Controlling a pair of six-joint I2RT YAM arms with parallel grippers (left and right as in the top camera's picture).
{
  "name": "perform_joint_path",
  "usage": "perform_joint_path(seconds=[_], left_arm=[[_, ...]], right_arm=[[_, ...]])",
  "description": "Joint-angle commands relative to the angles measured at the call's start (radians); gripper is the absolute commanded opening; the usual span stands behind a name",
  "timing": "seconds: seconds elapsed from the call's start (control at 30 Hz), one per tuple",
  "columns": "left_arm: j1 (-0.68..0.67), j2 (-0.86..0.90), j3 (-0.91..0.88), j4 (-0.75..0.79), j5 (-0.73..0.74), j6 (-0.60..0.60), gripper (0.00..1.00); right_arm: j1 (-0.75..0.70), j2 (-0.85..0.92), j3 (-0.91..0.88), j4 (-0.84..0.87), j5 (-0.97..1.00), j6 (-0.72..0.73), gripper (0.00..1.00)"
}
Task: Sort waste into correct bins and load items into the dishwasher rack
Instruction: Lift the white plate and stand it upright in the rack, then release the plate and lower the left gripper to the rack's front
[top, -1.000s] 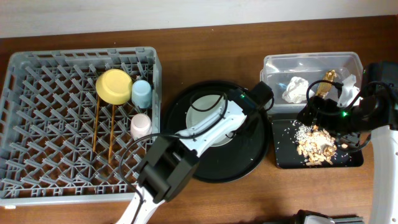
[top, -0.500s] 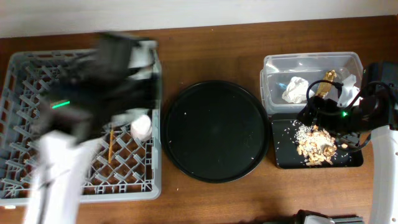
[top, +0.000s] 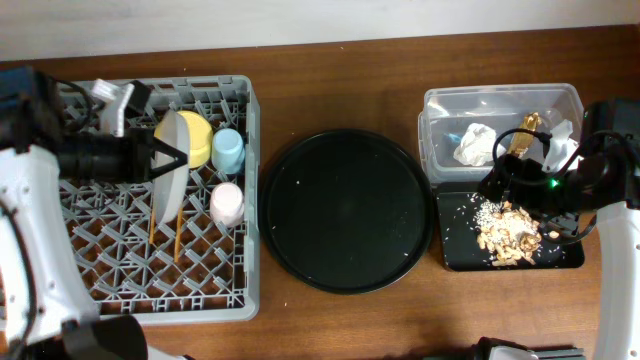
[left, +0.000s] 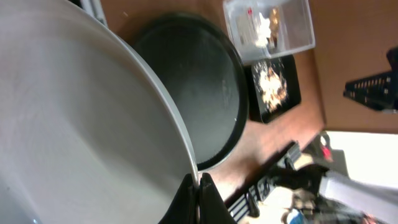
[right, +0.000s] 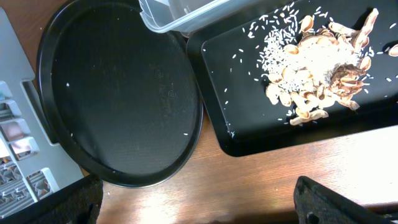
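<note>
I should next lower the on-edge plate with my left gripper into the rack wires beside the pink cup and release the plate's rim, because those pegs are below the gripper.
My left gripper (top: 158, 157) is shut on the rim of the pale grey-green plate (top: 170, 170), holding it on edge over the grey dishwasher rack (top: 60, 260); the plate fills the left wrist view (left: 74, 124), pinched at the jaws (left: 198, 186). In the rack are the yellow bowl (top: 200, 140), blue cup (top: 228, 150), pink cup (top: 227, 203) and two chopsticks (top: 179, 228). My right gripper (right: 196, 199) is open and empty over the shallow black tray (top: 456, 255), which holds food scraps (top: 508, 232). The clear tub (top: 440, 105) holds tissue (top: 476, 143) and a gold wrapper (top: 525, 130).
The large round black tray (top: 346, 210) lies bare between the rack and the bins; it also shows in the right wrist view (right: 118, 93). Rice grains are scattered in the shallow black tray (right: 236, 134).
My left arm carried the plate from the round black tray leftward to the rack and now holds it on edge there. The right arm has not moved.
</note>
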Motion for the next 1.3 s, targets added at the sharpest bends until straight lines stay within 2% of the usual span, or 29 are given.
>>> perform_joint_path(seconds=[0.0,0.27,0.6,0.63,0.73,0.83,0.87,0.9,0.97,1.0,1.27], left_arm=[[0.003,0.089,-0.031,-0.001,0.064,0.114,0.00],[0.004,0.201,-0.069,0.002,0.071,0.154,0.00],[0.074,0.211,-0.069,0.037,0.026,0.119,0.02],[0.082,0.211,-0.069,0.036,0.026,0.119,0.06],[0.105,0.211,-0.069,0.037,0.025,0.119,0.26],[0.124,0.211,-0.069,0.039,0.025,0.119,0.35],[0.131,0.211,-0.069,0.042,0.025,0.119,0.48],[0.137,0.211,-0.069,0.048,0.025,0.109,0.66],[0.139,0.211,-0.069,0.056,0.025,0.090,0.85],[0.139,0.211,-0.069,0.054,0.026,0.089,0.99],[0.148,0.180,-0.068,0.096,0.049,-0.011,0.99]], right_arm=[[-0.006,0.001,0.002,0.000,0.010,-0.004,0.99],[-0.006,0.001,0.002,0.000,0.010,-0.004,0.99],[-0.006,0.001,0.002,0.000,0.010,-0.004,0.99],[-0.006,0.001,0.002,0.000,0.010,-0.004,0.99],[-0.006,0.001,0.002,0.000,0.010,-0.004,0.99],[-0.006,0.001,0.002,0.000,0.010,-0.004,0.99],[-0.006,0.001,0.002,0.000,0.010,-0.004,0.99],[-0.006,0.001,0.002,0.000,0.010,-0.004,0.99],[-0.006,0.001,0.002,0.000,0.010,-0.004,0.99],[-0.006,0.001,0.002,0.000,0.010,-0.004,0.99],[-0.006,0.001,0.002,0.000,0.010,-0.004,0.99]])
